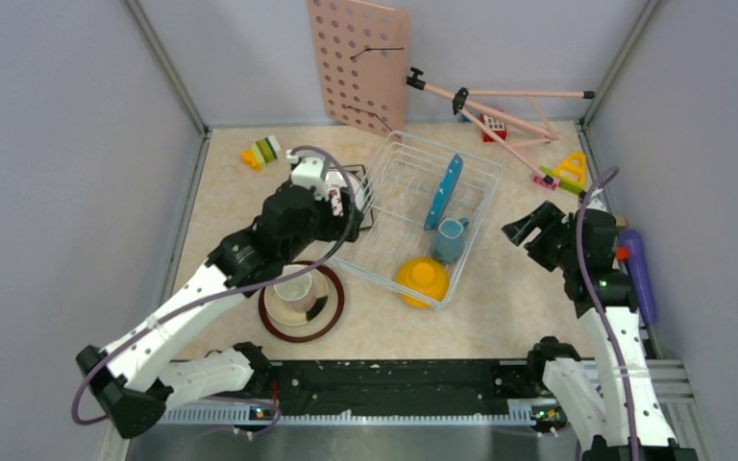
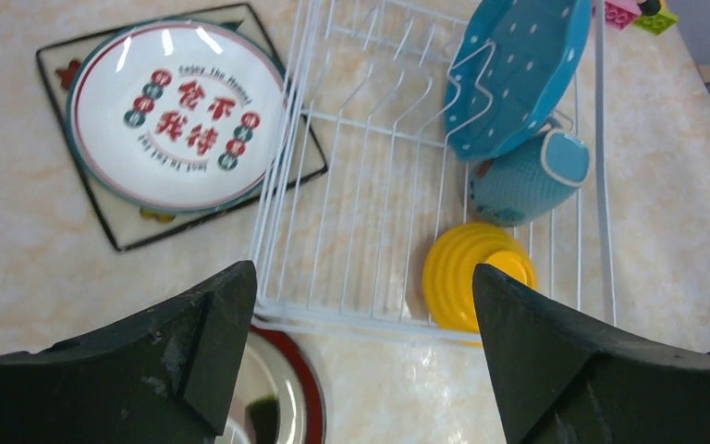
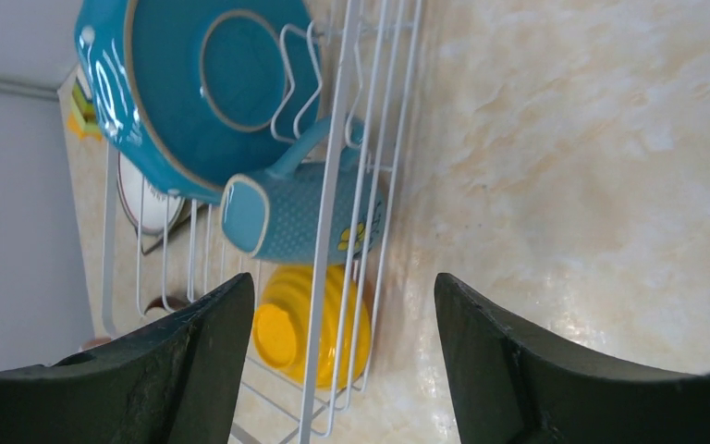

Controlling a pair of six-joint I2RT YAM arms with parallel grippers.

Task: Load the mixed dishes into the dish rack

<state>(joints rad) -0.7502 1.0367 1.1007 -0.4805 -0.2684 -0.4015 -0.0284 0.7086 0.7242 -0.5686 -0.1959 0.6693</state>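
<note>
The pink cup (image 1: 293, 291) is standing on the brown-rimmed plate with its opening up, so my left gripper will next move back and down and close on the cup's rim away from the rack.
The white wire dish rack (image 1: 399, 163) holds a blue polka-dot plate (image 1: 444, 190) standing on edge, a blue-grey mug (image 1: 449, 240) upside down and an upturned yellow bowl (image 1: 422, 279). Left of it, a white plate with characters (image 2: 178, 116) rests on a square floral plate (image 2: 129, 236). Nearer me, a pink cup (image 1: 293, 291) stands on a brown-rimmed plate (image 1: 332, 317). My left gripper (image 1: 354, 200) (image 2: 362, 287) hangs open and empty above the rack's left rim (image 2: 277, 185). Open too, my right gripper (image 1: 524, 228) (image 3: 342, 287) hovers just right of the rack, facing the mug (image 3: 296, 222) and bowl (image 3: 310, 324).
A pink pegboard (image 1: 357, 62) leans on the back wall beside a fallen pink stand (image 1: 490, 110). Toy blocks lie at the back left (image 1: 261, 152) and back right (image 1: 567, 171). A purple object (image 1: 639, 274) lies by the right wall. Grey walls enclose three sides.
</note>
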